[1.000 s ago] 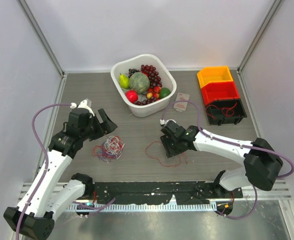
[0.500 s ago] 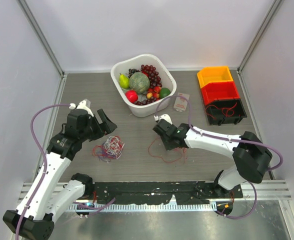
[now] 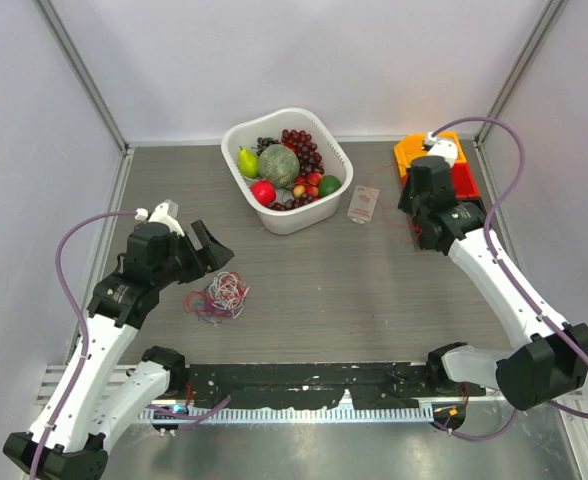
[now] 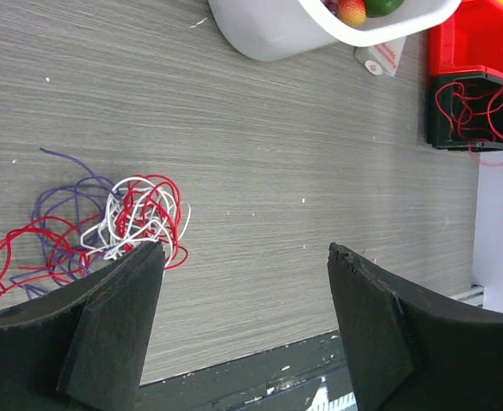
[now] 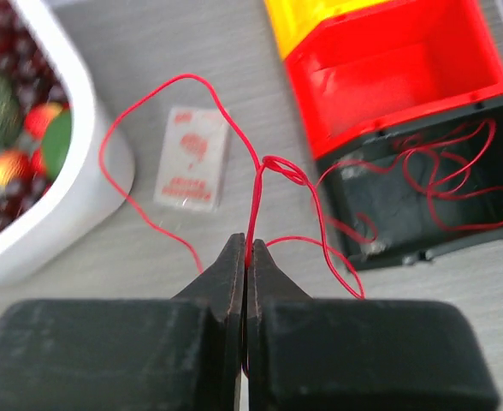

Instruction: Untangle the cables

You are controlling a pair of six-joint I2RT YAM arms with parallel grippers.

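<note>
Next, my right gripper moves over and lowers to release, since the black bin (image 3: pixel 431 238) (image 5: pixel 435 184), already holding red cable, is below and to its right in the wrist view.
The cables (image 3: pixel 219 297) lie as a small tangle of red, purple and white wires on the table left of centre, also seen in the left wrist view (image 4: pixel 123 218). My left gripper (image 3: pixel 206 248) hangs open just above and behind the tangle, its fingers (image 4: pixel 245 253) spread wide with nothing between them. My right gripper (image 3: pixel 414 212) is at the far right beside the bins, shut (image 5: pixel 246 248) on a single red cable (image 5: pixel 256 197). That cable loops up from the fingertips and trails toward the black bin (image 5: pixel 423 201), which holds more red cable.
A white fruit basket (image 3: pixel 304 215) stands at the back centre. A small plastic packet (image 3: pixel 364 203) lies to its right. Orange (image 3: pixel 414 150), red (image 3: pixel 466 180) and black bins line the far right edge. The arm bases and a black rail run along the near edge.
My right gripper shut on the red cable at the table's middle and carried it to the far right, beside the bins. The left arm has barely moved.
</note>
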